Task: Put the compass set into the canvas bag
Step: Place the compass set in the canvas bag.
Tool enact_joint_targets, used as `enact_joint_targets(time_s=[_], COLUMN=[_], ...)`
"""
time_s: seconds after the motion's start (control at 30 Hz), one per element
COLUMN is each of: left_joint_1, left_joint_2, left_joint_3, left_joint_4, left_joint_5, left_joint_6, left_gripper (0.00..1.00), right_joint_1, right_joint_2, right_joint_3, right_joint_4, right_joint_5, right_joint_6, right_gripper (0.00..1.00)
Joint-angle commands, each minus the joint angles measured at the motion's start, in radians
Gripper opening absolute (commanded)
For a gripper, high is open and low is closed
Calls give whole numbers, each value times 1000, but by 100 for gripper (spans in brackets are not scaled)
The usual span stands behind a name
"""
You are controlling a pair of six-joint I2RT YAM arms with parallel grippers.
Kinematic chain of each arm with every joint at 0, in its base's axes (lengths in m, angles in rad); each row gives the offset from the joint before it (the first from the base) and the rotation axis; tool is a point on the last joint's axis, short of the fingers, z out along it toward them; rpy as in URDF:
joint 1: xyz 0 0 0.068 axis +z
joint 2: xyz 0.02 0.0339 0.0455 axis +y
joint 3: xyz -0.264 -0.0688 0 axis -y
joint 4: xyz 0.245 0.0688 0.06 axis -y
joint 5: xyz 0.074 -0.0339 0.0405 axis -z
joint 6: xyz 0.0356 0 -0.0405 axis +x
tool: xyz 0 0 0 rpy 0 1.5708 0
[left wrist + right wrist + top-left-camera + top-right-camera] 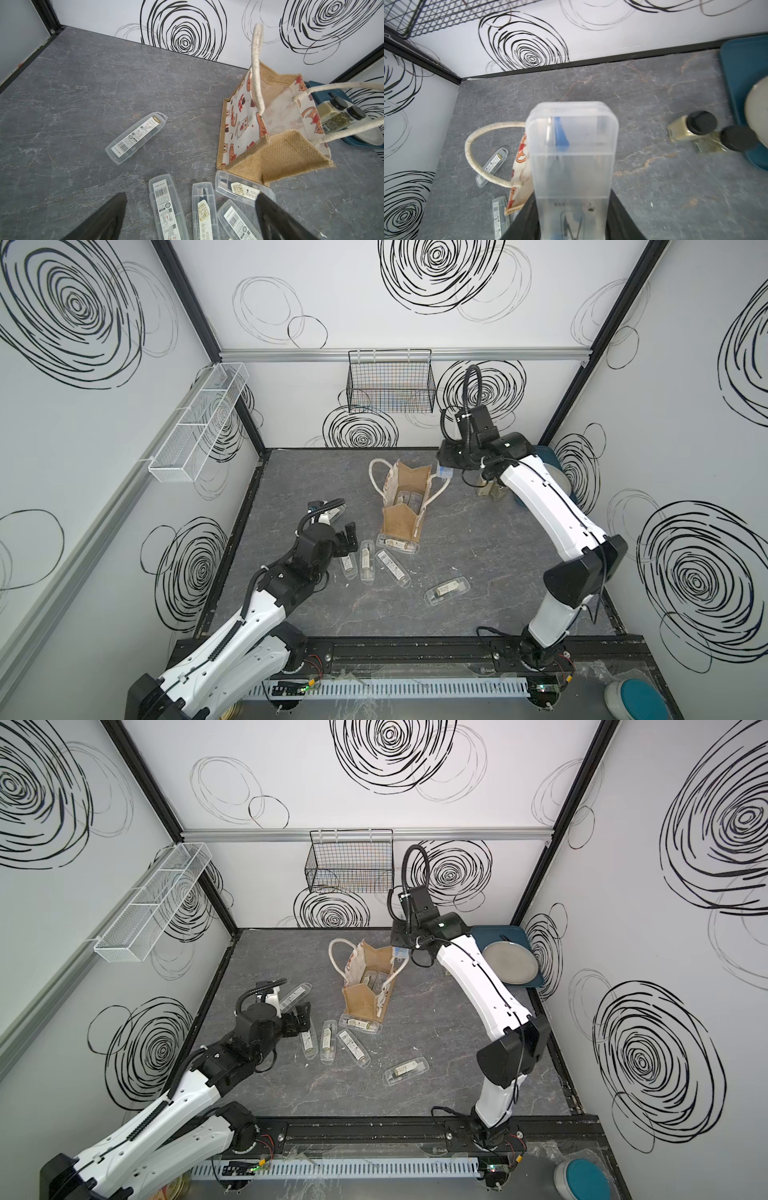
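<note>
I will next move my right gripper over the bag's opening point(408, 497), which is below it and away from the spice jars. Then I will lower it between the bag's handles and let go of the compass set.
The canvas bag point(401, 514) point(368, 996) point(276, 149) stands open mid-table, tan burlap with white rope handles and cat-print panels point(520, 164). Slim clear cases point(405, 499) lie inside it. My right gripper point(448, 464) point(572, 199) is shut on the compass set point(444, 471) point(401, 952) point(573, 155), a wide clear plastic box showing a compass drawing. It hangs above the bag's far right corner. My left gripper point(347, 537) point(301, 1017) point(191, 196) stands open with nothing in it, over loose cases left of the bag.
Several slim clear cases point(365, 560) point(168, 207) lie in front of and left of the bag; one point(446, 591) lies apart, another point(136, 138) further left. Two spice jars point(691, 128) and a blue tray point(507, 932) with a plate sit at the right. A black wire basket point(390, 381) hangs on the back wall.
</note>
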Motion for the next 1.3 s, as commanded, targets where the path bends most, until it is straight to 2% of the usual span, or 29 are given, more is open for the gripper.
enact_joint_targets(time_s=[0.0,0.17,0.3,0.63,0.8,1.0,1.07,1.17,1.27], left_joint_1=[-4,-3,0,5,5,5,5,5,6], left_joint_2=[-8,-22,-17,-20,-15,-24,-27,-31,-35], left_joint_3=[-1,-14,-13,-13,-13,-15,-14,-15,-14], left_joint_4=[8,-2,-11,-15,-10,-18,-22,-25,-25], left_joint_5=[-16,-22,-22,-23,-17,-21,-22,-28,-29], left_joint_6=[-5,-5,-3,-1,-4,-4,-4,-2,-1], left_gripper=[99,99,99,99,99,99,99,99,99], right_joint_1=[34,61,60,75,82,80,81,82,82], right_joint_2=[106,274,398,519,523,552,550,528,480], right_joint_3=[108,248,333,306,193,173,178,196,203], right_joint_4=[-36,-39,-82,-165,-121,-106,-109,-127,-132], right_joint_5=[-22,-72,-59,-86,-81,-75,-70,-51,-33], right_joint_6=[-17,-35,-50,-14,6,29,32,35,32], right_gripper=[42,42,42,43,44,45,49,65,72])
